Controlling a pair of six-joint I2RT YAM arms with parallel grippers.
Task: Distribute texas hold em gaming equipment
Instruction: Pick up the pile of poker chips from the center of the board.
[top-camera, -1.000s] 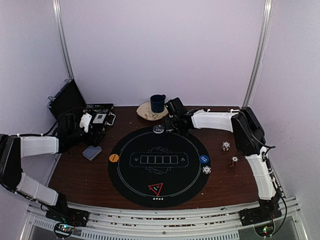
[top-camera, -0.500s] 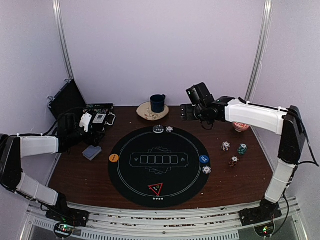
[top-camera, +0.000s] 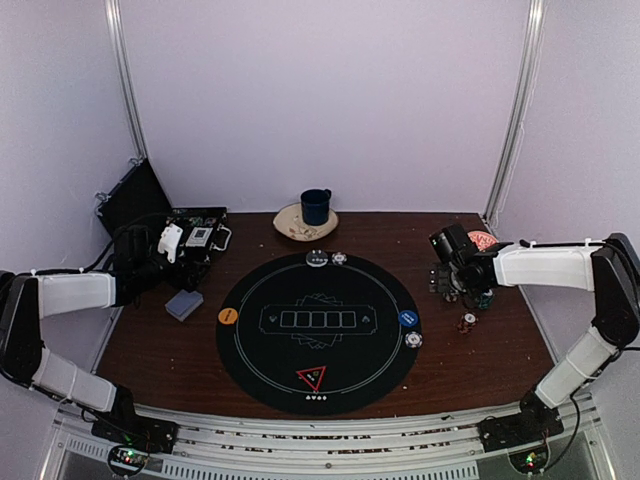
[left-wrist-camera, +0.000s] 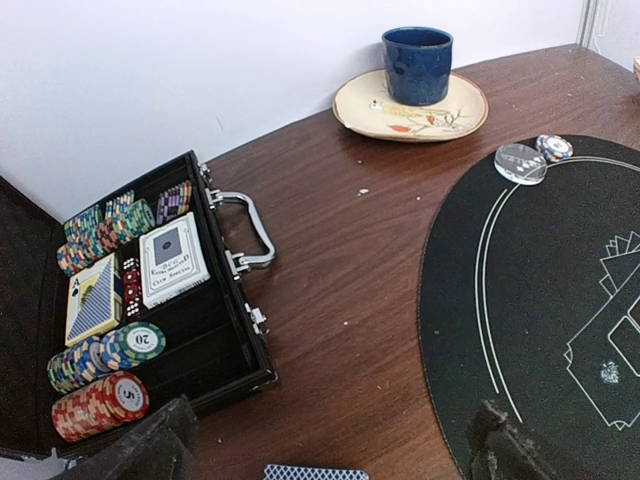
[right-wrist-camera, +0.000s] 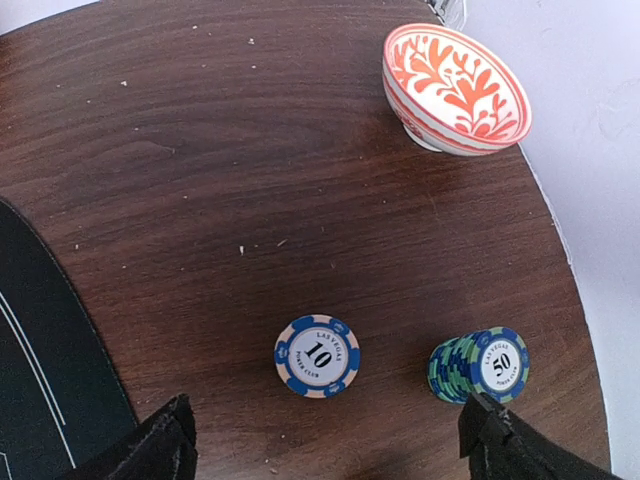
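Observation:
The pink-and-blue chip stack (right-wrist-camera: 317, 357) stands below my right gripper, between the open fingers. My right gripper will move down around the stack next and close on its sides.
My right gripper (right-wrist-camera: 325, 440) is open above the table's right side, holding nothing. Between its fingers stands a pink-and-blue chip stack marked 10 (right-wrist-camera: 317, 355). A blue-green stack marked 50 (right-wrist-camera: 480, 365) stands by the right finger. From above, the right gripper (top-camera: 445, 280) hovers right of the round black mat (top-camera: 250, 350). On the mat lie an orange disc (top-camera: 228, 316), a blue disc (top-camera: 407, 318), a white disc (top-camera: 317, 258) with a chip (top-camera: 339, 258) beside it, and a red-edged triangle (top-camera: 311, 378). My left gripper (left-wrist-camera: 325, 450) hangs open over the card deck (left-wrist-camera: 315, 472).
An open black case (left-wrist-camera: 225, 330) of chips and cards sits at the left rear. The dark blue mug (top-camera: 316, 206) stands on a plate (top-camera: 290, 228) behind the mat. A red-patterned bowl (right-wrist-camera: 455, 90) is near the right edge, and another chip stack (top-camera: 467, 322) lies further forward.
The right arm swung from the mat's far edge to the table's right side, leaving a chip beside the white disc, and its jaws opened wide. The left arm stayed put.

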